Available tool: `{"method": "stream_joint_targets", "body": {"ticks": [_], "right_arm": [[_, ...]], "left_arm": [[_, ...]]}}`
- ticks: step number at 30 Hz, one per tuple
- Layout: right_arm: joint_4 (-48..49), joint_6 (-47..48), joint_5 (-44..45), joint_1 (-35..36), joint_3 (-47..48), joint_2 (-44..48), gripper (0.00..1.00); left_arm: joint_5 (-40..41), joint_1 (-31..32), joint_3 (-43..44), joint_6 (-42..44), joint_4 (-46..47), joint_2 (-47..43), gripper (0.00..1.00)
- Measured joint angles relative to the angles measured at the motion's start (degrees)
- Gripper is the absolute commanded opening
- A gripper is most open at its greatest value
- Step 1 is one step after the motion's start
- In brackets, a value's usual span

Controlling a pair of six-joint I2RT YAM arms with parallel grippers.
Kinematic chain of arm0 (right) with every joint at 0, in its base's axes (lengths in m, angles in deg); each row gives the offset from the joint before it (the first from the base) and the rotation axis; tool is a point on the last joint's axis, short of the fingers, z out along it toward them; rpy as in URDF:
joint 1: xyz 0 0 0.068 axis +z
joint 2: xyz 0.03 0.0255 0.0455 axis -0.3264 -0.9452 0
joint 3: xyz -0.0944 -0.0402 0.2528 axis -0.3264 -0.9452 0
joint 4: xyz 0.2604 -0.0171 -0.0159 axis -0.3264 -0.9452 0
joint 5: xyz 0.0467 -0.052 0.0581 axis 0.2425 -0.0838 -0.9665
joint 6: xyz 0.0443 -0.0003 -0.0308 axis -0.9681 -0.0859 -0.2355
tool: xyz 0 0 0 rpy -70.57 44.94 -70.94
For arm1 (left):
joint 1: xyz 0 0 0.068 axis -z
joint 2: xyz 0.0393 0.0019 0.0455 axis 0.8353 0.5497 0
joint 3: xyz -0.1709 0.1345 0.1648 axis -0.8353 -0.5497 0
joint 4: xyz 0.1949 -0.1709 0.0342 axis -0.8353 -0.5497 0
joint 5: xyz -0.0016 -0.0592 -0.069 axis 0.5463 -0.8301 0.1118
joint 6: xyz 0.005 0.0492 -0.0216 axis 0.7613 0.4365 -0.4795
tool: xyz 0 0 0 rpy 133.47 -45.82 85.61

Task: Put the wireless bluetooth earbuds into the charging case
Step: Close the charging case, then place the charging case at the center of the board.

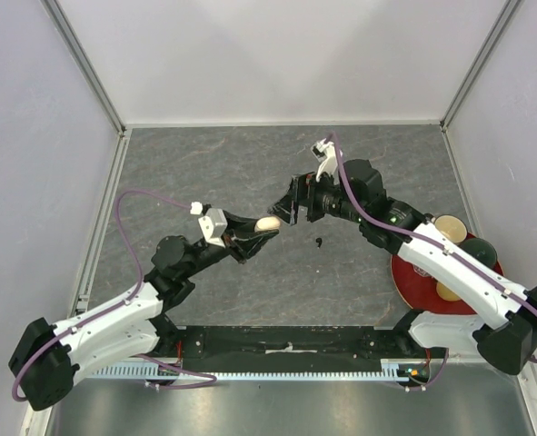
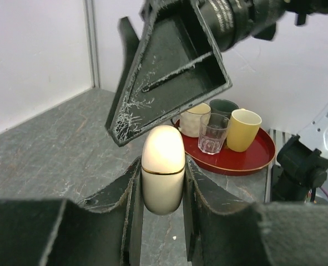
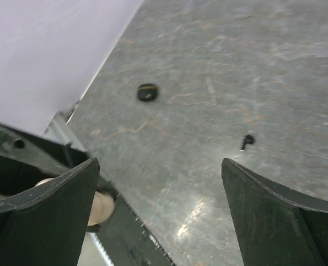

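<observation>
My left gripper has the charging case (image 1: 267,222) hanging in midair, so next it should tilt downward, bring the case down onto the bare tabletop outward of the black earbud and release it.
My left gripper (image 1: 266,227) is shut on a cream-white charging case (image 1: 267,222) and holds it above the table. In the left wrist view the case (image 2: 163,172) stands upright between the fingers, its lid closed along a gold seam. My right gripper (image 1: 289,207) is open and empty, its fingers (image 2: 169,72) just above the case's top. One tiny black earbud (image 1: 318,242) lies on the table below; a second one shows in the right wrist view (image 3: 247,141), near the open right gripper (image 3: 158,163). A tiny white speck (image 2: 174,238) lies under the case. The other earbud is visible in the right wrist view.
A red tray (image 1: 413,282) at the right holds a cream cup (image 2: 195,119), a dark green cup (image 2: 223,106), a yellow cup (image 2: 243,129) and a glass (image 2: 213,133). A small black rounded object with a gold line (image 3: 147,92) lies on the table. White walls enclose the back and sides.
</observation>
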Motion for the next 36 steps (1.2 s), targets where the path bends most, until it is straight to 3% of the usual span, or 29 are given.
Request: {"method": "stream_joint_targets", "body": {"ticks": [10, 16, 23, 36], "right_arm": [[-4.9, -8.2, 28.6, 0.0, -6.2, 8.8, 0.98], [-8.5, -12.0, 39.1, -0.1, -6.6, 11.6, 0.98], [-10.3, -13.6, 44.1, -0.2, -8.0, 14.9, 0.98], [-12.3, -13.6, 44.9, -0.3, -8.3, 16.3, 0.98]], "left_arm": [[4.8, -1.2, 15.6, -8.2, -18.4, 5.6, 0.02], [1.1, -7.8, 18.2, -17.7, -23.7, 14.6, 0.02], [-8.8, -15.2, 24.1, -29.0, -24.5, 30.4, 0.02], [-16.2, -16.2, 42.2, -41.0, -23.3, 59.5, 0.02]]}}
